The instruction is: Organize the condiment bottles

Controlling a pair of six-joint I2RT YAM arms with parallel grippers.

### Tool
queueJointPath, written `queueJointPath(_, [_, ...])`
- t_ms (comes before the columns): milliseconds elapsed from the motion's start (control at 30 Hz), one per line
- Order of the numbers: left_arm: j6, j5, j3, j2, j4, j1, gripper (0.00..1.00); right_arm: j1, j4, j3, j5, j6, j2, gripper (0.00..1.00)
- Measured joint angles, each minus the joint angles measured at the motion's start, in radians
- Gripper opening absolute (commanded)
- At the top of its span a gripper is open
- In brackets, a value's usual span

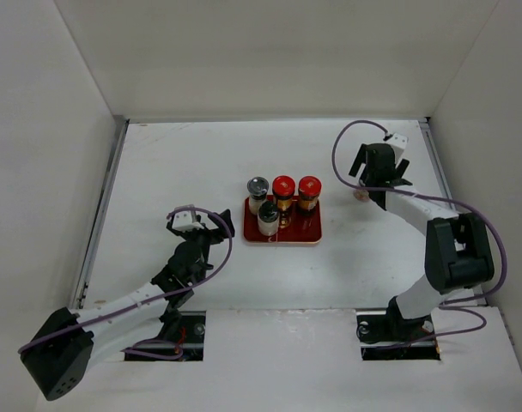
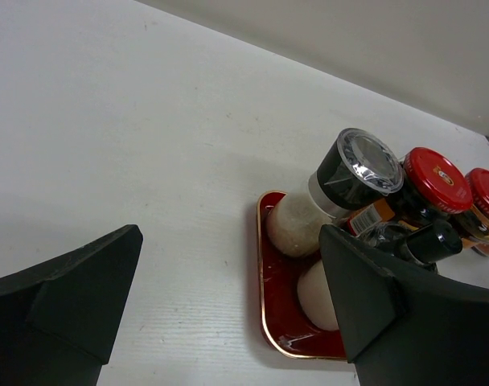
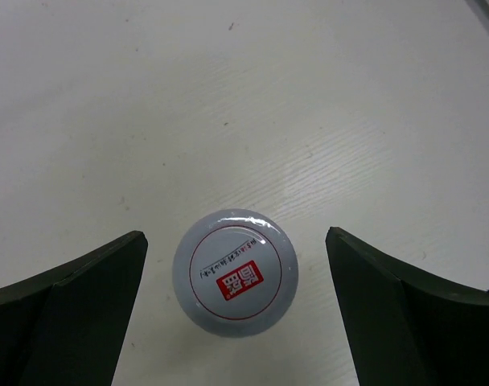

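Note:
The right gripper lowers around the lid and closes on it next. The small container's pale grey lid lies below it, between its open fingers.
Four condiment bottles stand on a red tray at mid-table. Two whitish shakers are on its left. Two dark bottles with red caps are at its back right. The left wrist view shows one shaker, the other's body partly behind my finger, both red caps, and the tray. My left gripper is open and empty, left of the tray. My right gripper is open above a small round container.
The small container with a pale grey round lid and red logo stands on the table right of the tray, between my right fingers without touching them; it shows faintly in the top view. White walls enclose the table on three sides.

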Motion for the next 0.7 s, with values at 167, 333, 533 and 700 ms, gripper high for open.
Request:
queueJointPath(167, [-0.002, -0.001, 0.0, 0.003, 0.0, -0.001, 0.95, -0.013, -0.003, 0.02, -0.071, 0.002, 0.048, 0.9])
queueJointPath(333, [-0.005, -0.004, 0.0, 0.015, 0.0, -0.002, 1.0, -0.015, -0.008, 0.02, -0.089, 0.017, 0.062, 0.66])
queueJointPath(533, [-0.005, -0.006, 0.0, 0.019, 0.0, 0.0, 1.0, -0.011, -0.006, -0.013, -0.075, 0.041, 0.029, 0.53])
queueJointPath(700, [-0.005, -0.012, 0.0, 0.032, 0.0, 0.001, 1.0, 0.045, -0.046, -0.142, -0.013, 0.047, -0.149, 0.54])
